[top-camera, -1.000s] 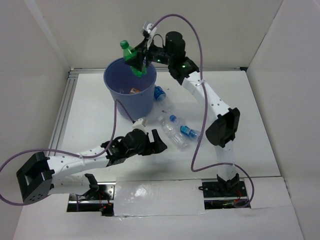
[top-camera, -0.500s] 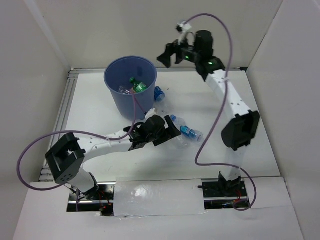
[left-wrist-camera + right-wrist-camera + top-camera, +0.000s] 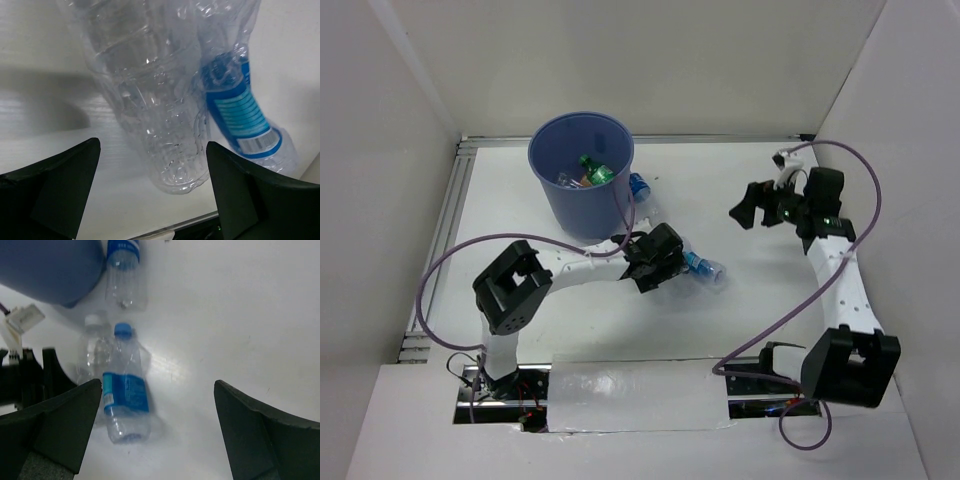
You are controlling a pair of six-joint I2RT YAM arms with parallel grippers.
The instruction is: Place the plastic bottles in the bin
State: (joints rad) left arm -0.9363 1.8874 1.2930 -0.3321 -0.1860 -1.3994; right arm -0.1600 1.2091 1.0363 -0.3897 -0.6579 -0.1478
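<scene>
The left gripper's open fingers already straddle the crumpled clear bottle's base (image 3: 176, 167) below it, so the left gripper needs to lower them around that base and close.
The blue bin (image 3: 552, 190) stands at the back left; a green bottle (image 3: 599, 173) and an orange one (image 3: 570, 180) lie inside it. One blue-labelled bottle (image 3: 639, 186) lies against the bin's right side. My left gripper (image 3: 663, 268) hangs open over a crumpled clear bottle (image 3: 155, 100), its fingers on either side of the bottle's base without touching it. Beside that lies a blue-labelled bottle (image 3: 240, 115) (image 3: 704, 267). My right gripper (image 3: 746, 208) is open and empty above the table, right of the bottles. Its wrist view shows the blue-capped bottle (image 3: 125, 390), a white-capped one (image 3: 95, 345) and the bin (image 3: 50, 265).
White walls close in the table on the left, back and right. A metal rail (image 3: 445, 230) runs along the left edge. Purple cables (image 3: 450, 265) loop from both arms. The right arm's elbow (image 3: 850, 365) sits near the front right.
The right gripper has let the green bottle fall into the bin, then swung away right and down. The left arm has reached rightward over the clear bottles.
</scene>
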